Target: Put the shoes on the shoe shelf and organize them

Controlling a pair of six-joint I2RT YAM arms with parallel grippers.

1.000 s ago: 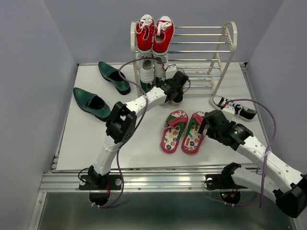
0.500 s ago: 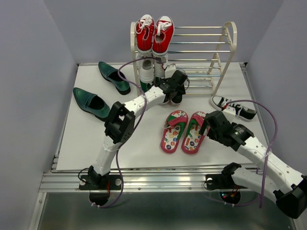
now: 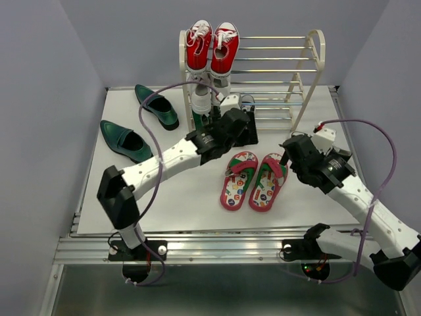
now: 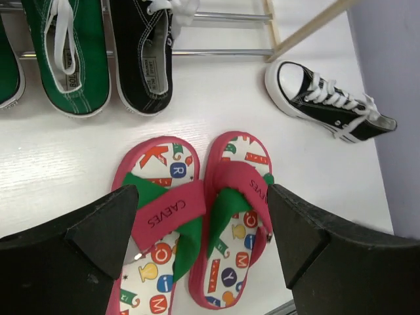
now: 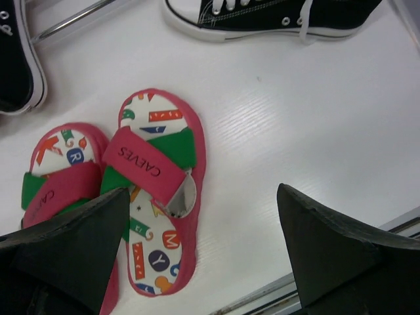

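My right gripper swings to the right in the top view next, turning and lowering onto the black sneaker's heel [image 5: 364,14], which points away from the shelf.
The cream shoe shelf [image 3: 314,56] stands at the back. One black sneaker [image 4: 144,59] rests on its bottom rods beside a green sneaker [image 4: 69,52]. The other black sneaker [image 4: 328,102] lies on the table to the right, under my right arm in the top view. Two pink flip-flops [image 3: 238,179] lie side by side at centre. Two teal loafers [image 3: 156,105] sit at the left. My left gripper [image 4: 203,210] hangs open and empty above the flip-flops, just in front of the shelf. My right gripper [image 5: 203,197] is open and empty, over bare table right of the right flip-flop [image 5: 157,190].
Red sneakers [image 3: 212,46] fill the left of the top tier, with white sneakers [image 3: 200,95] on the tier below. The right halves of the tiers show only bare rods. A metal rail [image 3: 217,243] runs along the table's near edge.
My left gripper opened and drew back from the shelf, leaving the black sneaker on the bottom tier; its elbow swung left. My right arm moved back and right, over the loose black sneaker.
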